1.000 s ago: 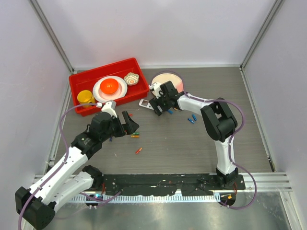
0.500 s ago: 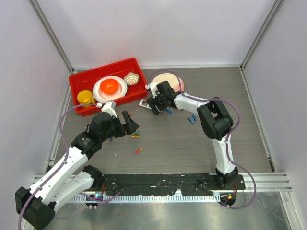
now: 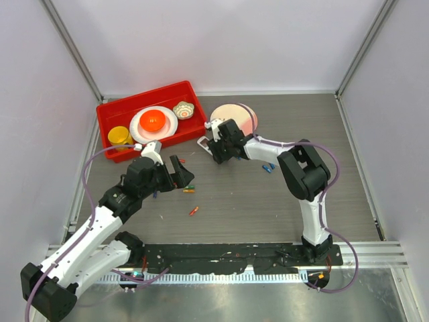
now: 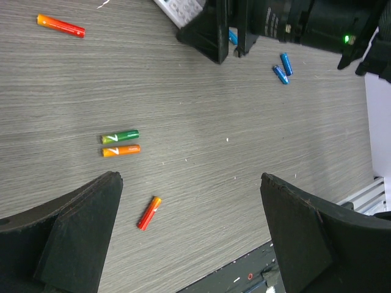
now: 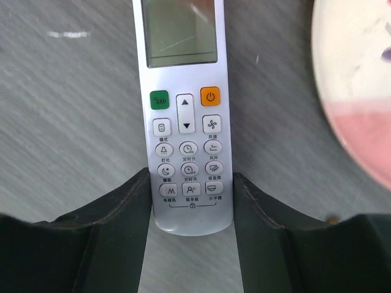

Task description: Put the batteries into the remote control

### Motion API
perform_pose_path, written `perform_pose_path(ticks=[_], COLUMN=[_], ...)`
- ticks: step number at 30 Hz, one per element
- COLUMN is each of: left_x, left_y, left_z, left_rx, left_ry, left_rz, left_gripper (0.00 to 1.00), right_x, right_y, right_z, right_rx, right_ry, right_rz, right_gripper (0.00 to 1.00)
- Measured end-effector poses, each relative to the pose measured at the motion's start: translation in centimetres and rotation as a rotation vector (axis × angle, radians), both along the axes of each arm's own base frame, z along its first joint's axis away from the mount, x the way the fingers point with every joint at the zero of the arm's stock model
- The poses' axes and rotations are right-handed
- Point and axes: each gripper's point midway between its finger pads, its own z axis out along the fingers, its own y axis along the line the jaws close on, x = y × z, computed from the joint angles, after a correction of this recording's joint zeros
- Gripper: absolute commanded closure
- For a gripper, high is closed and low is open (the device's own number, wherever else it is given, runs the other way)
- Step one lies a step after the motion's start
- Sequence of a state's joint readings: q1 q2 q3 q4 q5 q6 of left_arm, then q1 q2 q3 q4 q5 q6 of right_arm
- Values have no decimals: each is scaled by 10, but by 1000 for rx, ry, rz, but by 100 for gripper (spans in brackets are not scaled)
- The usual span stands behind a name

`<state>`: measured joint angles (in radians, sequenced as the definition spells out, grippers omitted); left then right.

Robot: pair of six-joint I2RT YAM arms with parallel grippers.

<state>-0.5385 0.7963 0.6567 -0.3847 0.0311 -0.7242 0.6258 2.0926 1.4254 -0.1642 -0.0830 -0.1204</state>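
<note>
My right gripper should move back next and let go of the remote control (image 3: pixel 203 141) on the bare tabletop between the gripper and my base, away from the plate.
The white remote control (image 5: pixel 183 122) lies buttons up on the grey table, with its screen end pointing away from my right wrist. My right gripper (image 5: pixel 192 177) is shut on its lower end, one finger pressed against each long side. From above, the right gripper (image 3: pixel 216 149) sits over the remote control (image 3: pixel 203 141) near the pink plate. My left gripper (image 4: pixel 189 180) hangs wide open above the table, holding nothing. Loose batteries lie below it: a green one (image 4: pixel 120 136), an orange one (image 4: pixel 121 150) and an orange-red one (image 4: pixel 149 213). Two blue batteries (image 3: pixel 269 166) lie right of the remote.
A red bin (image 3: pixel 110 111) at the back left holds a white plate, an orange bowl and a yellow cup. A pink-and-white plate (image 3: pixel 244 115) sits just beyond the remote. Another orange-red battery (image 4: pixel 60 25) lies apart. The black mounting rail (image 3: pixel 234 255) runs along the near edge.
My right gripper has closed in from wide open onto the remote's sides and begun to turn it and move it slightly right and to the front. The left arm has stayed still.
</note>
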Motion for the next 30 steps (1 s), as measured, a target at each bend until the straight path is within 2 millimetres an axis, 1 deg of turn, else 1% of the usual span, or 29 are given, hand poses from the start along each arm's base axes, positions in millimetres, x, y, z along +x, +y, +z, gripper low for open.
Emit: perform_pose_path(ticks=[2, 4, 7, 8, 12, 14, 16, 17, 19, 22, 23, 27, 30], left_x=[0, 0, 0, 0, 1, 3, 5, 6, 9, 12, 14, 18, 19], left_y=[0, 0, 1, 1, 1, 2, 3, 3, 5, 10, 12, 18, 20], left_z=[1, 2, 3, 4, 5, 4, 1, -1, -5, -6, -6, -4, 0], left_rx=[-2, -4, -7, -9, -13, -14, -9, -4, 5, 9, 11, 4, -8], left_ry=[-3, -6, -11, -11, -14, -11, 0, 7, 16, 20, 17, 9, 0], left_rz=[1, 2, 5, 6, 14, 28, 41, 51, 70, 112, 128, 179, 203], left_gripper=[0, 1, 1, 2, 9, 11, 13, 14, 16, 17, 18, 18, 18], right_x=[-11, -28, -55, -64, -98, -116, -136, -143, -155, -167, -168, -164, -165], right_y=[-3, -7, -9, -7, 14, 22, 24, 21, 5, -21, -26, -32, -35], right_z=[0, 2, 10, 16, 43, 49, 45, 40, 25, 2, -2, 1, 1], right_rx=[10, 13, 2, 1, 43, 83, 123, 131, 135, 114, 114, 154, 158], right_ry=[11, 37, 53, 55, 50, 65, 103, 118, 148, 172, 172, 145, 138], right_rz=[-31, -64, -105, -120, -183, -234, -301, -339, -459, -622, -663, -800, -841], right_gripper=[76, 80, 90, 98, 99, 99, 99, 99, 99, 99, 99, 99, 99])
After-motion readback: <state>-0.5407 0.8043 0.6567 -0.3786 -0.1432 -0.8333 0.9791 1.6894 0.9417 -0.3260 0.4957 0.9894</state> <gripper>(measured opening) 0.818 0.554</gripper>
